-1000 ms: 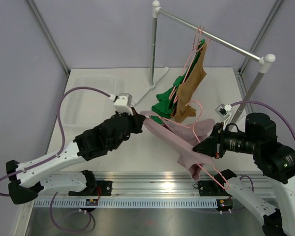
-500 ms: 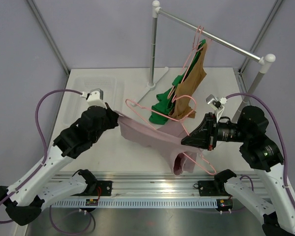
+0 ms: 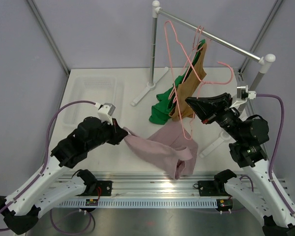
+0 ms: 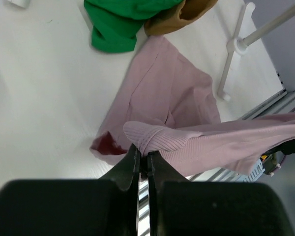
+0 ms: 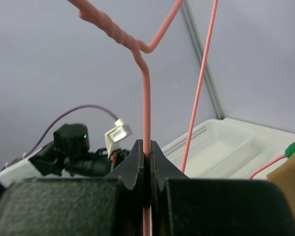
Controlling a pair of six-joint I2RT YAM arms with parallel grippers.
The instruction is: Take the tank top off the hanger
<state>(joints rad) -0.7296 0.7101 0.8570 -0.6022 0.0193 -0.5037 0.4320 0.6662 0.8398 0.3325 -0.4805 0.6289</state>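
My left gripper will next pull the cloth to the left in the top view, away from the bare hanger, and let it go, since bare tabletop lies that way.
The pink tank top (image 3: 160, 150) lies crumpled on the table in front of the rack, with one end lifted. My left gripper (image 3: 123, 133) is shut on that end; in the left wrist view the ribbed hem (image 4: 152, 135) is pinched at the gripper (image 4: 143, 153). My right gripper (image 3: 189, 102) is shut on the thin pink hanger (image 3: 179, 54) and holds it high above the tank top. The hanger looks bare and apart from the cloth. In the right wrist view the hanger wire (image 5: 146, 98) runs up from the closed gripper (image 5: 147, 147).
A clothes rail (image 3: 226, 42) crosses the back right, with a brown garment (image 3: 189, 86) on another pink hanger. A green garment (image 3: 162, 105) hangs beside it. A white basket (image 3: 93, 91) sits at the back left. The rack's foot (image 3: 214, 145) stands beside the tank top.
My right gripper has swung the hanger up and toward the back, out of the tank top. The tank top has dropped onto the table. My left gripper still holds its end, now lower.
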